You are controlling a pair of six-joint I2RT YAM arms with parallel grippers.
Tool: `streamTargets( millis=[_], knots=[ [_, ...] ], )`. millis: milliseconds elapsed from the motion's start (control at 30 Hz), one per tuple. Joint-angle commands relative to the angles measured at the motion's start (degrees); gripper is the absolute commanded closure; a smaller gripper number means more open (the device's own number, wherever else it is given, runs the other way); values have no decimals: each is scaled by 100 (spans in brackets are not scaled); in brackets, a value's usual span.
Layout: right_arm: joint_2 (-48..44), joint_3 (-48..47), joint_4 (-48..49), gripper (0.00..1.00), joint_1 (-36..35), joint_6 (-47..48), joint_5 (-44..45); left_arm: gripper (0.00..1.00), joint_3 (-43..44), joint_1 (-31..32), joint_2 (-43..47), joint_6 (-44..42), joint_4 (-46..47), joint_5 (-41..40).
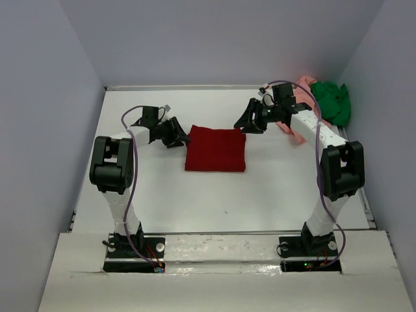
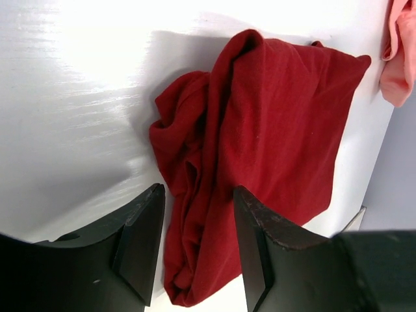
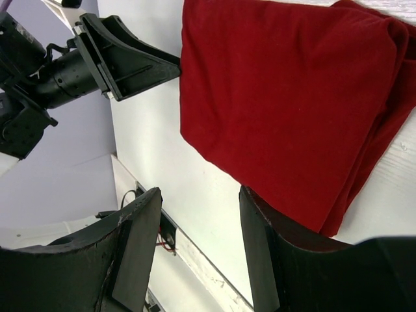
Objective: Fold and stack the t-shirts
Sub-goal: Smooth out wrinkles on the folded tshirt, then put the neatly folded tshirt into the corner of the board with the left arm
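Observation:
The left gripper moves down toward the left side of the dark red t-shirt next, then closes its fingers on either side of the shirt's bunched edge.
The dark red t-shirt (image 1: 216, 149) lies folded into a rectangle in the middle of the table (image 1: 273, 188). My left gripper (image 1: 179, 135) is at its left edge, open. In the left wrist view the bunched edge of the dark red t-shirt (image 2: 273, 123) runs under the gap of the left gripper (image 2: 198, 214), not pinched. My right gripper (image 1: 246, 122) hovers by the shirt's far right corner, open. In the right wrist view only bare table shows between the jaws of the right gripper (image 3: 198, 221), beside the dark red t-shirt (image 3: 286, 97). The salmon pink t-shirt (image 1: 297, 133) and green t-shirt (image 1: 331, 101) lie crumpled at the far right.
Grey walls enclose the table on three sides. The pink shirt (image 2: 400, 58) lies partly under the right arm (image 1: 325, 140). The left gripper (image 3: 123, 62) shows across the red shirt in the right wrist view. Both arm bases (image 1: 133, 250) stand at the near edge.

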State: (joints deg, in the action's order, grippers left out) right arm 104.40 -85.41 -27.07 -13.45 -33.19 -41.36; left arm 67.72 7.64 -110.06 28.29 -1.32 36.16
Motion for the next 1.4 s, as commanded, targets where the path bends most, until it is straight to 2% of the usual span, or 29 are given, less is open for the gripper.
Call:
streamTargets(
  millis=[0, 200, 333, 433, 500, 533, 600, 633, 1033, 1367],
  knots=[
    [-183, -46, 61, 43, 36, 67, -56, 44, -49, 71, 126, 36, 282, 268],
    [-174, -55, 61, 43, 36, 67, -65, 44, 65, 282, -138, 97, 335, 277],
    [-166, -73, 61, 43, 36, 58, -65, 48, 354, 396, -437, -42, -95, -90],
    [-157, -90, 53, 43, 36, 49, -56, 55, 496, 431, -674, -140, -553, -416],
    [-166, -108, 61, 43, 36, 41, -56, 64, 592, 431, -736, -184, -711, -610],
    [-166, -108, 61, 43, 36, 41, -56, 81, 628, 431, -797, -201, -833, -750],
    [-174, -108, 61, 44, 36, 41, -47, 97, 724, 431, -841, -175, -931, -943],
    [-174, -108, 61, 44, 36, 41, -65, 100, 768, 431, -885, -175, -1018, -1057],
    [-472, 103, -132, 47, 36, 216, 102, 100, 1849, 431, -1368, -324, -1686, -2095],
    [-912, 366, -756, 44, 36, 541, 823, 100, 3185, 178, -1887, -491, -2293, -2447]
  ],
)
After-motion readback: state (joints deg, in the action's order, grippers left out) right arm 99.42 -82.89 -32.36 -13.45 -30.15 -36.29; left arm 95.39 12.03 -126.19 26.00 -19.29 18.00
